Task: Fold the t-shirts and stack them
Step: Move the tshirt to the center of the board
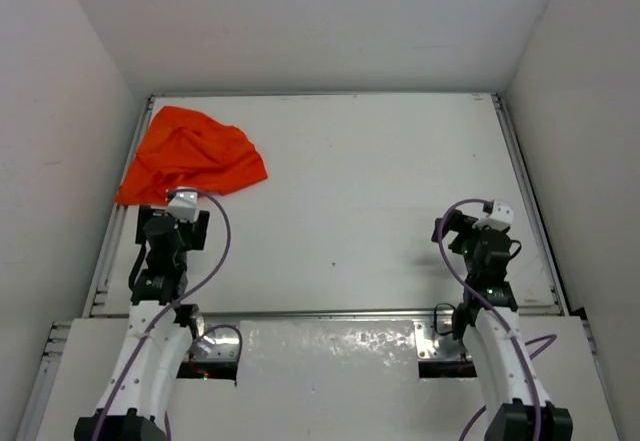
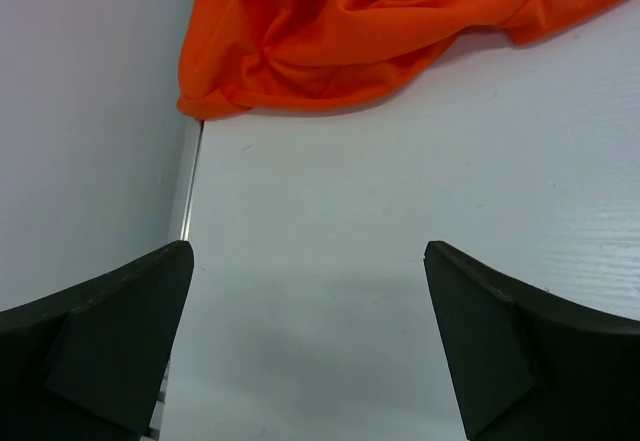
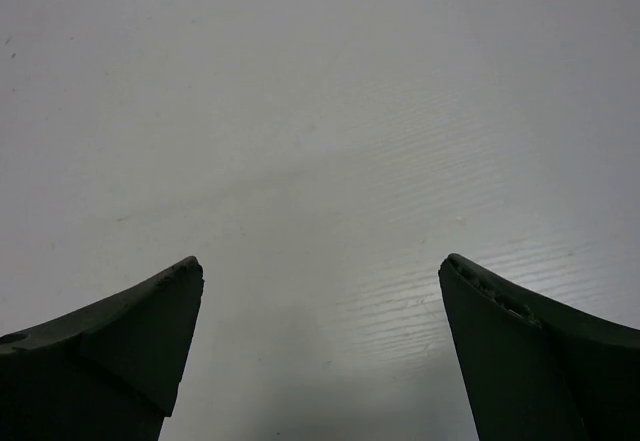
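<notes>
The open fingers of the left gripper are over bare table, so the gripper will next move outward over the crumpled t-shirt and then down onto the t-shirt's far part [image 1: 188,127].
An orange-red t-shirt [image 1: 193,154] lies crumpled in the far left corner of the white table [image 1: 360,181]. In the left wrist view the same t-shirt [image 2: 380,31] fills the top, its near hem against the left rail. My left gripper [image 1: 172,223] hovers just short of the cloth's near edge, not touching it. Its dark fingers [image 2: 120,331] stand wide apart, and my left gripper [image 2: 308,253] is open over bare table. On the right side of the table my right gripper [image 1: 476,223] is open too, far from the shirt. In its wrist view the right gripper [image 3: 320,266] holds nothing.
White walls close in the table on the left, right and back. A metal rail [image 2: 186,191] runs along the left edge beside the shirt, and another rail [image 1: 330,313] crosses the near edge in front of the arm bases.
</notes>
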You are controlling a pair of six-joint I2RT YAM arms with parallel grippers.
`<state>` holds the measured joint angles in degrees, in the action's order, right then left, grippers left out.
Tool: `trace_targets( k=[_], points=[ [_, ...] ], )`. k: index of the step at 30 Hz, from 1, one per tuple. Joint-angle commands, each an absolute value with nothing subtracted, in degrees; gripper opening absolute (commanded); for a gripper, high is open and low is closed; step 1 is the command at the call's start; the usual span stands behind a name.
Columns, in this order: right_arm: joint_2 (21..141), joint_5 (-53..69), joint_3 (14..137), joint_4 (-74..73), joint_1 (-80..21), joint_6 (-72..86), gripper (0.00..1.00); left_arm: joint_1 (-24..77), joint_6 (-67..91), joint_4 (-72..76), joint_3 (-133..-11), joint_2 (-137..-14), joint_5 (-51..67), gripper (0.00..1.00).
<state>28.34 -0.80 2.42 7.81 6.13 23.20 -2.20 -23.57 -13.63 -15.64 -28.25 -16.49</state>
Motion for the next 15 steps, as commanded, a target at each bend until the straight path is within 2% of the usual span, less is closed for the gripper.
trace_targets(
  k=[1,3,5,6,8,9,10,13,15],
  points=[
    [29.4,-0.3,4.0,10.3,5.8,23.8,0.99,-2.2,-22.2,-8.3,-18.0,-31.3,-12.5,1.00],
    [30.9,-0.3,5.3,10.3,5.8,23.9,0.99,-2.2,-29.1,-9.5,-20.9,-33.6,-7.7,0.99],
    [32.7,1.4,7.2,10.4,5.8,24.0,0.99,-2.2,-41.6,-13.8,-25.0,-39.6,2.5,0.99],
    [34.8,1.8,8.1,10.1,5.8,24.1,0.99,-2.1,-41.9,-13.5,-29.7,-42.8,2.7,0.99],
    [37.2,3.1,11.3,9.0,5.8,24.4,0.99,-2.2,-37.0,-16.1,-37.7,-58.4,-2.4,0.99],
    [38.3,3.4,12.5,8.4,5.8,24.5,0.99,-3.5,-35.5,-18.0,-47.8,-64.2,-4.3,0.99],
    [40.7,3.6,13.7,7.8,5.8,24.4,0.98,-5.1,-33.5,-20.0,-52.8,-75.6,-5.5,0.99],
    [45.2,4.8,19.2,5.1,5.7,23.6,0.93,-11.9,-20.5,-24.3,-70.2,-91.9,-1.5,0.99],
    [47.2,6.4,20.9,4.3,5.6,22.8,0.92,-12.8,-17.7,-24.5,-79.7,-98.0,-1.1,0.99]
  ],
)
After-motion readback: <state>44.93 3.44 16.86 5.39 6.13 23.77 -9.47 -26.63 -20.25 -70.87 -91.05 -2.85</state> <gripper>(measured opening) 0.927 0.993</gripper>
